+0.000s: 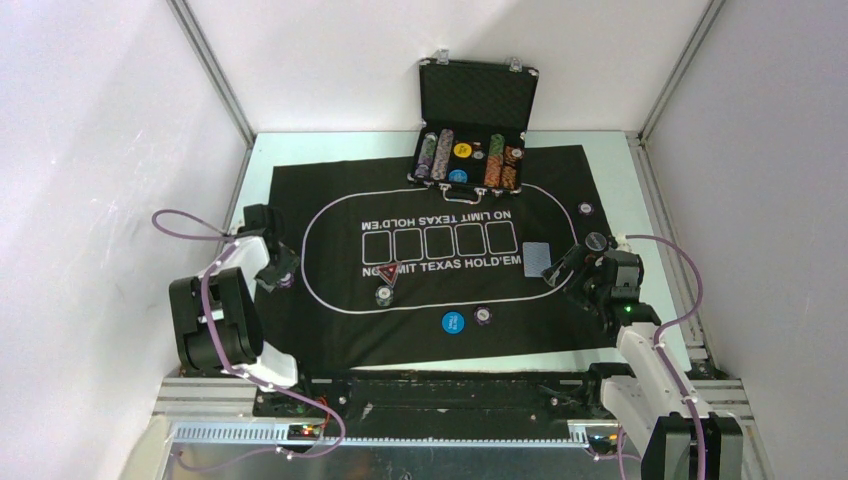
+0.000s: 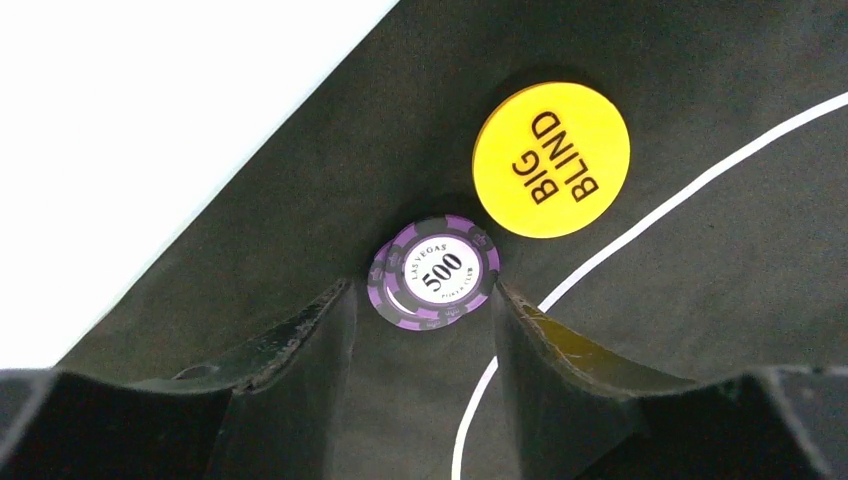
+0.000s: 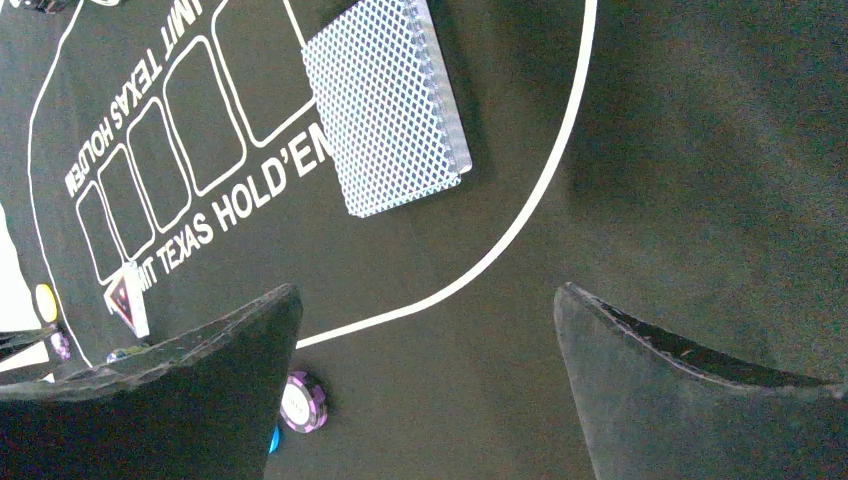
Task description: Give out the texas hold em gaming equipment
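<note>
My right gripper swings far to the left in the top view next and lowers around the chip stack (image 3: 124,353) (image 1: 384,296) beside the red-marked triangular marker.
My left gripper (image 2: 420,300) is open low over the mat's left side (image 1: 275,270). Two stacked purple 500 chips (image 2: 433,272) lie on the mat between its fingertips, just being let go. A yellow BIG BLIND button (image 2: 551,160) lies right behind them. My right gripper (image 3: 425,300) is open and empty over bare mat at the right (image 1: 565,268). A blue-backed card deck (image 3: 385,105) lies ahead of it, also in the top view (image 1: 537,258). A purple chip (image 3: 303,402) and a blue button (image 1: 453,322) lie near the mat's front.
The black felt mat (image 1: 330,340) covers most of the table. The open black case (image 1: 478,95) with chip rows stands at the back centre. A chip (image 1: 384,295) stack and a red-marked triangular marker lie mid-mat. Single chips (image 1: 586,208) lie at the right.
</note>
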Robot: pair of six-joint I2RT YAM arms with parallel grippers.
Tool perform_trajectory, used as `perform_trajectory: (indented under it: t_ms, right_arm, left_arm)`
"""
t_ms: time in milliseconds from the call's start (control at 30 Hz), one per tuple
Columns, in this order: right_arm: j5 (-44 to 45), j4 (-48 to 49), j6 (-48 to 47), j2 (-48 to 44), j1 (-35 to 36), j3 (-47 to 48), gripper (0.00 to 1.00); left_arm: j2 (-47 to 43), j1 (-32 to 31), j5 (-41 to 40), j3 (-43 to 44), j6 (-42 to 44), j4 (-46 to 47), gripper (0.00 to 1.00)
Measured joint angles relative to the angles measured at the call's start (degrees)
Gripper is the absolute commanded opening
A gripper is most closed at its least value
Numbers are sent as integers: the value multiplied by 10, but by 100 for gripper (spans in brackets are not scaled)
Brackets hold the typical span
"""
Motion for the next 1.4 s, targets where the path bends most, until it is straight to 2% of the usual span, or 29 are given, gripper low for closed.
perform_trajectory:
  t_ms: [133, 267, 333, 600, 700, 867, 1000, 1200, 1400]
  right_arm:
    - [0, 0, -3, -1, 0, 0, 100]
    - [0, 0, -9, -5, 4, 0, 100]
    - [0, 1, -11, -6, 7, 0, 100]
    - [-5, 17, -29, -10, 51, 0, 100]
    - [-7, 38, -45, -11, 96, 0, 100]
    - [7, 60, -101, 12, 217, 12, 100]
    - [47, 63, -162, 49, 335, 53, 100]
    - [90, 67, -229, 191, 494, 191, 100]
    - [106, 57, -269, 379, 576, 366, 100]
  left_arm:
    - [-14, 0, -1, 0, 0, -8, 72]
    - [-47, 0, -4, 0, -2, -12, 96]
    - [-67, 0, -5, 0, -2, -15, 99]
    - [-155, 0, 34, -22, -7, 6, 100]
    - [-208, -12, 46, -45, -12, 19, 100]
    - [-278, -64, 37, -50, -15, 34, 100]
    - [-282, -111, 37, -47, -12, 51, 100]
    - [-242, -126, 55, -47, 4, 68, 100]
    - [-210, -126, 82, -48, 7, 76, 100]
